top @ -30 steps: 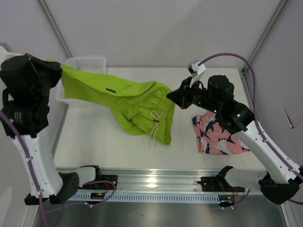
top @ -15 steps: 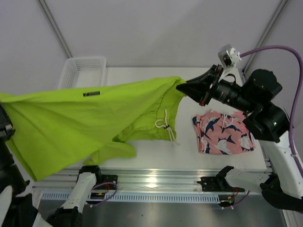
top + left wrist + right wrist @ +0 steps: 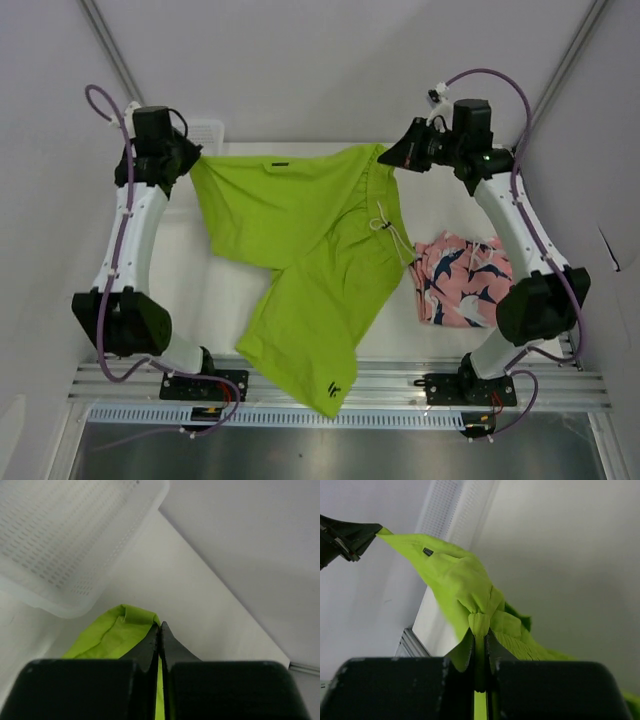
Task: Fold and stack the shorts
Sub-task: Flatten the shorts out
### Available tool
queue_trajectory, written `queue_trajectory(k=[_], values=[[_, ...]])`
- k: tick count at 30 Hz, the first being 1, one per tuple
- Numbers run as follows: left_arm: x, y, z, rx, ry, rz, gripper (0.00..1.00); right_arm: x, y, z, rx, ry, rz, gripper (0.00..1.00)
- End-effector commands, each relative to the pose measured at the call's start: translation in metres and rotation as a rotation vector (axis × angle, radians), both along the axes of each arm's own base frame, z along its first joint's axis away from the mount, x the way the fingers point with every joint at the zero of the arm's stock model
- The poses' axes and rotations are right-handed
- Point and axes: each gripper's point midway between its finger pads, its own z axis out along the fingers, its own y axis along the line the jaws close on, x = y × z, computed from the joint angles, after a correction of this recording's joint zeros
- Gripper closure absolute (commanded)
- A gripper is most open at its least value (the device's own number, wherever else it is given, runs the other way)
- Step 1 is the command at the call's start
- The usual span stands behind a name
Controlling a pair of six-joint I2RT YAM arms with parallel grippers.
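Observation:
One leg of the shorts drapes over the front bar, so my right gripper will next move down and outward, lay its waistband corner by the tabletop's far edge and let go.
The lime-green shorts hang stretched between both grippers at the back of the table, one leg draping down over the front rail. My left gripper is shut on one leg's hem corner; the cloth shows beside its fingers in the left wrist view. My right gripper is shut on a waistband corner, bunched cloth pinched between its fingers. The white drawstring dangles from the waistband. The coral-pink printed shorts lie folded on the table at the right.
The white mesh basket stands at the back left behind the left gripper, also large in the left wrist view. The metal rail runs along the table's front edge. White walls enclose the back and sides.
Both arms have swung to the back of the table, the left from the near left. The green shorts are now spread flat between them, with one leg hanging forward.

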Motion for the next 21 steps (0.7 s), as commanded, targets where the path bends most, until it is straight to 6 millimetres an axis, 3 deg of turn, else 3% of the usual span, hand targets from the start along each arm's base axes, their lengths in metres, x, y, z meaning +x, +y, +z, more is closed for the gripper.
queue_trajectory(k=[1,2,4,5,6,8,9,11,12,13,14,15,16,17,18,19,20,21], values=[[0.017,-0.017,0.048,0.0,-0.15,-0.057,1.0,0.025,0.002,-0.001,0.006,0.01,-0.02,1.0],[0.033,-0.016,0.022,0.002,-0.089,-0.054,1.0,0.043,0.003,-0.027,-0.014,0.055,-0.029,1.0],[0.047,-0.038,0.005,0.007,-0.059,-0.091,1.0,0.065,-0.001,-0.04,-0.019,0.058,-0.059,1.0],[0.053,-0.04,-0.004,0.004,-0.042,-0.085,1.0,0.074,-0.001,-0.046,-0.017,0.065,-0.069,1.0],[0.063,-0.041,-0.02,0.005,-0.019,-0.075,1.0,0.086,-0.001,-0.066,-0.024,0.099,-0.077,1.0],[0.072,-0.045,-0.032,-0.004,-0.003,-0.064,1.0,0.104,-0.002,-0.066,-0.023,0.071,-0.089,1.0],[0.078,-0.044,-0.042,-0.007,0.012,-0.053,1.0,0.116,-0.002,-0.085,-0.038,0.091,-0.094,1.0],[0.085,-0.043,-0.044,-0.009,0.008,-0.042,1.0,0.137,-0.009,-0.081,-0.042,0.064,-0.131,1.0],[0.092,-0.044,-0.05,-0.007,0.013,-0.037,1.0,0.15,-0.01,-0.098,-0.043,0.083,-0.141,1.0],[0.098,-0.043,-0.044,0.001,0.0,-0.028,1.0,0.159,-0.014,-0.101,-0.046,0.081,-0.161,1.0],[0.102,-0.041,-0.049,0.01,0.015,-0.021,1.0,0.173,-0.021,-0.089,-0.037,0.046,-0.186,1.0],[0.109,-0.041,-0.041,0.015,-0.001,-0.016,1.0,0.183,-0.026,-0.091,-0.035,0.044,-0.202,1.0],[0.123,-0.04,-0.047,0.023,0.007,-0.013,1.0,0.197,-0.031,-0.111,-0.033,0.071,-0.226,1.0],[0.127,-0.039,-0.056,0.036,0.036,-0.01,1.0,0.21,-0.038,-0.097,-0.017,0.027,-0.248,1.0],[0.135,-0.039,-0.047,0.041,0.016,-0.008,1.0,0.219,-0.042,-0.096,-0.006,0.014,-0.258,0.95],[0.148,-0.04,-0.053,0.047,0.021,-0.013,0.96,0.233,-0.045,-0.119,-0.003,0.05,-0.279,0.73],[0.151,-0.041,-0.062,0.058,0.05,-0.031,0.83,0.244,-0.053,-0.097,0.006,-0.005,-0.304,0.43],[0.157,-0.043,-0.05,0.059,0.029,-0.043,0.65,0.249,-0.057,-0.099,-0.003,-0.005,-0.32,0.03]])
